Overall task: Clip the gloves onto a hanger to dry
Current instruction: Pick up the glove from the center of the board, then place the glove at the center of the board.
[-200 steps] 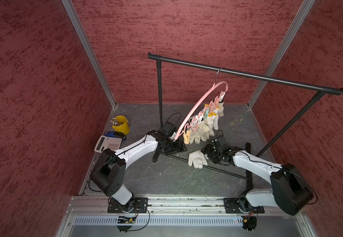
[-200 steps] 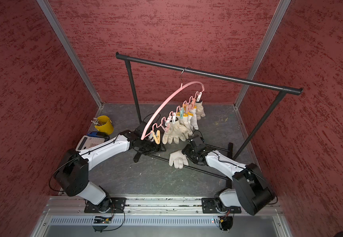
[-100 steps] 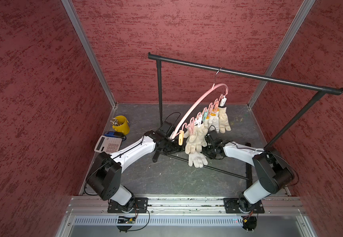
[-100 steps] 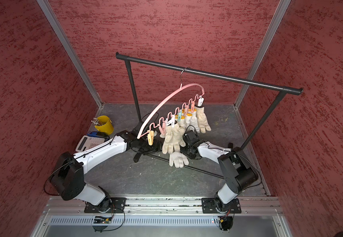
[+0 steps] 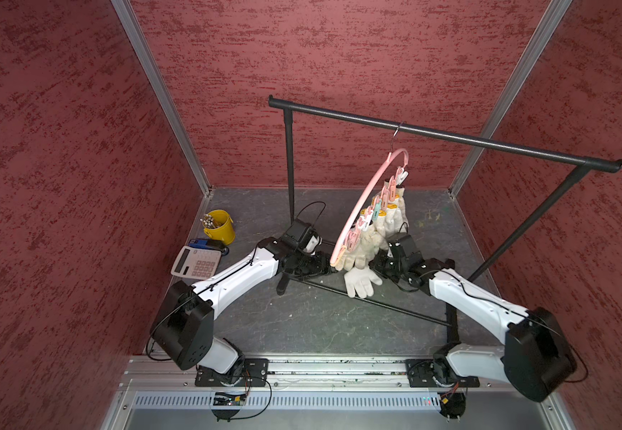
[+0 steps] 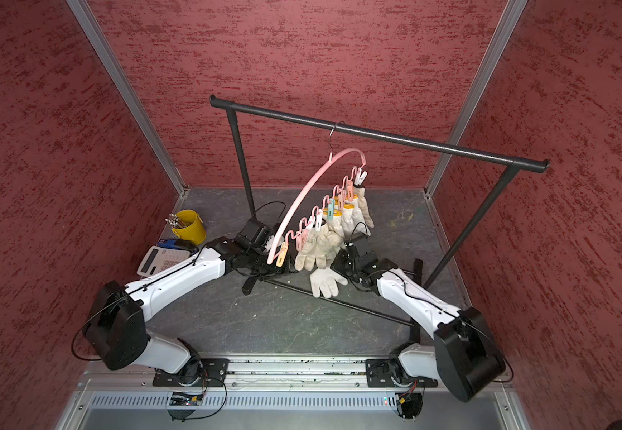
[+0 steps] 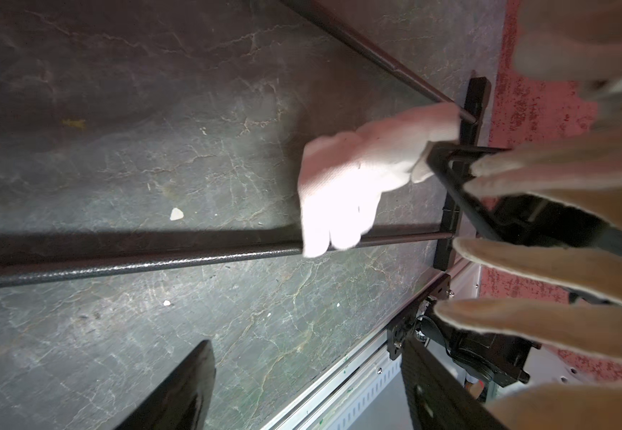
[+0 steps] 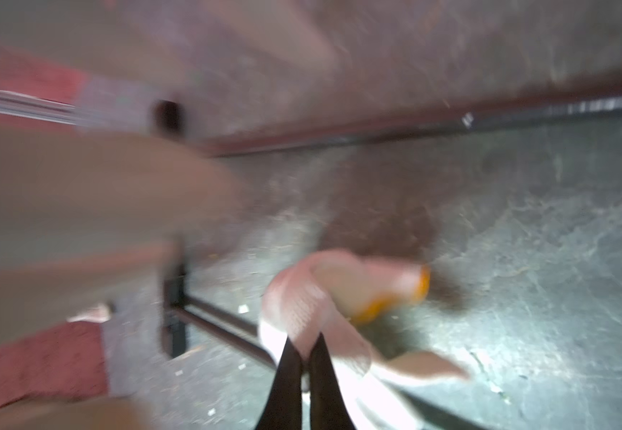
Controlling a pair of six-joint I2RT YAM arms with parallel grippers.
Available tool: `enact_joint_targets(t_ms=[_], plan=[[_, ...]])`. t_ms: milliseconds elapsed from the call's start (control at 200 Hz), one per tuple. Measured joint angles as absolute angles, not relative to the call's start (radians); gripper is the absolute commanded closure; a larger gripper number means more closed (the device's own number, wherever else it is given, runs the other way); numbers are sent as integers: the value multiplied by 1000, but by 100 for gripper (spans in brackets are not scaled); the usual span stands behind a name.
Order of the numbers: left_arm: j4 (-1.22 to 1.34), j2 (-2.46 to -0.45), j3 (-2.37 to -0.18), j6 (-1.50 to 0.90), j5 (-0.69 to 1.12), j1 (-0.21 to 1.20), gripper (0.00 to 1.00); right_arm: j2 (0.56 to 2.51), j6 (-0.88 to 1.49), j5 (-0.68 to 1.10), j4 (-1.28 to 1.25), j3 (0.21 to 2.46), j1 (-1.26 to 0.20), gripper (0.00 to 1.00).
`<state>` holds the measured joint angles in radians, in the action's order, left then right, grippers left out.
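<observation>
I should next pull the loose white glove back past the rack's base bar with my right gripper, then release it on the open floor on the bar's near side.
The pink hanger (image 5: 361, 201) (image 6: 302, 193) hangs by its hook from the black rack, with several cream gloves (image 5: 361, 245) (image 6: 316, 245) clipped along its pegs. One loose white glove (image 5: 359, 283) (image 6: 324, 283) (image 7: 346, 178) hangs from my right gripper, above the floor and the rack's base bar. My right gripper (image 5: 376, 266) (image 6: 337, 266) (image 8: 303, 346) is low beside it, jaws shut on a fold of this glove (image 8: 302, 298) near its yellow cuff. On the other side, below the hanger's low end, my left gripper (image 5: 326, 266) (image 6: 283, 270) (image 7: 305, 372) stands open and holds nothing.
The black rack's top rail (image 5: 450, 137) crosses above, and its base bar (image 5: 395, 307) runs along the floor between the arms. A yellow bucket (image 5: 220, 227) of sticks and a calculator (image 5: 196, 262) sit at the back left. Red walls enclose three sides.
My right jaws have closed on the loose glove. The hanger and its clipped gloves have swung and turned. The left gripper has stayed open.
</observation>
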<state>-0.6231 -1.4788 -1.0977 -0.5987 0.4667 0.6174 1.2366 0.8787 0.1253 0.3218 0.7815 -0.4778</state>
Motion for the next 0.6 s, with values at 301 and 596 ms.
enact_joint_targets(t_ms=[301,596], plan=[[-445,-1443,-1038,-680,661,578,20,901,794,266,210,635,-477,100],[-275,-1443,-988,-768,812,550,20,790,789,445,170,535,-493,100]])
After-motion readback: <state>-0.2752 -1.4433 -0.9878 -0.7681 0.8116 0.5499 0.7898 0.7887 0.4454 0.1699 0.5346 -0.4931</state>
